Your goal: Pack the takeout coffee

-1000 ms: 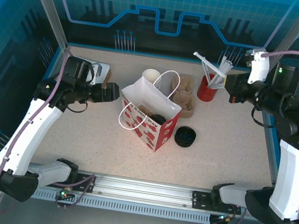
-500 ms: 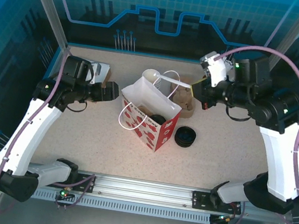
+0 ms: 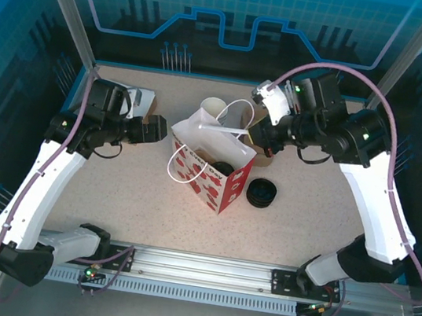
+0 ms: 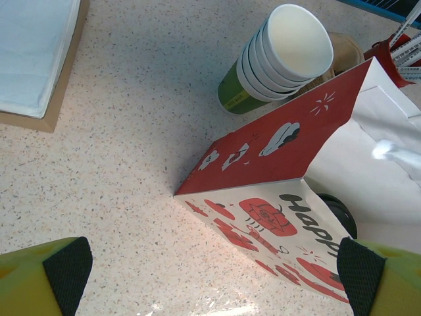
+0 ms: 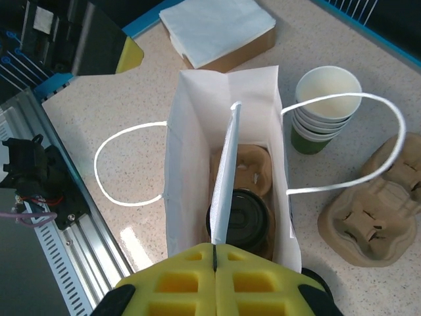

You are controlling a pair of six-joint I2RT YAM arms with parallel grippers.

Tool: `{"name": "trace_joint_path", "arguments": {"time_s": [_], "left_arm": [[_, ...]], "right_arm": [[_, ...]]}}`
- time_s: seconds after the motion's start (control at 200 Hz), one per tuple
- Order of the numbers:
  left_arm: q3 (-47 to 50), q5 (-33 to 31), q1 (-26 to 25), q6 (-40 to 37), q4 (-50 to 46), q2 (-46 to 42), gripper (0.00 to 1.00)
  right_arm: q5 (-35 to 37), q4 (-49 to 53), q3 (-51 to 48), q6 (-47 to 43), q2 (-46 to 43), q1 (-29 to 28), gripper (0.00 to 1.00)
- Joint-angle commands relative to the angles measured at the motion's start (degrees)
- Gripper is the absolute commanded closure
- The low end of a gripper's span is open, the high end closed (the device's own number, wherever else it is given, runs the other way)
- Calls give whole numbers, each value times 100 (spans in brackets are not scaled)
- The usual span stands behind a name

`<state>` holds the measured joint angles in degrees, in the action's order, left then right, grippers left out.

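Observation:
I need to move my right gripper from the bag's edge over the bag's opening (image 3: 214, 146) (image 5: 248, 155) and lower to release the stick inside, because only the stick reaches over the opening.
The takeout coffee (image 5: 245, 217) shows as a round black lid inside the open red-and-white paper bag (image 5: 191, 151), seated in a brown cardboard carrier. Its lid (image 3: 223, 168) also peeks from the bag (image 3: 208, 175) in the top view. My right gripper (image 5: 215, 253) is shut on a long white paper-wrapped stick (image 5: 227, 178), which points down over the bag's mouth, above the lid. In the top view this right gripper (image 3: 256, 133) hovers at the bag's far right edge with the stick (image 3: 223, 129) reaching left. My left gripper (image 3: 163, 129) stands open just left of the bag (image 4: 263, 145), with nothing between its fingers.
A stack of lidless cream-and-green cups (image 3: 213, 108) stands behind the bag. Loose black lids (image 3: 261, 193) lie to its right. Spare cardboard carriers (image 5: 375, 210) sit at the back right. A box of white napkins (image 4: 33, 59) is at the back left.
My right arm has swung left from the red holder at the back right, carrying the white stick over the bag's mouth. The left arm has not moved.

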<state>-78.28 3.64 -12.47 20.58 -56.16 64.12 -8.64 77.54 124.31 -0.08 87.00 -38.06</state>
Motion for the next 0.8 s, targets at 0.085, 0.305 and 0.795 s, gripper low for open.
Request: {"name": "trace_joint_path", "arguments": {"time_s": [0.085, 0.305, 0.795], "left_arm": [[60, -83, 69, -105, 22, -99, 1], [85, -89, 69, -115, 18, -85, 1], [7, -83, 78, -137, 7, -75, 1]], "right_arm": [[-114, -28, -57, -164, 412, -250, 92], [-179, -183, 100, -265, 1006, -361, 90], [-374, -463, 675, -169, 1410, -309, 60]]}}
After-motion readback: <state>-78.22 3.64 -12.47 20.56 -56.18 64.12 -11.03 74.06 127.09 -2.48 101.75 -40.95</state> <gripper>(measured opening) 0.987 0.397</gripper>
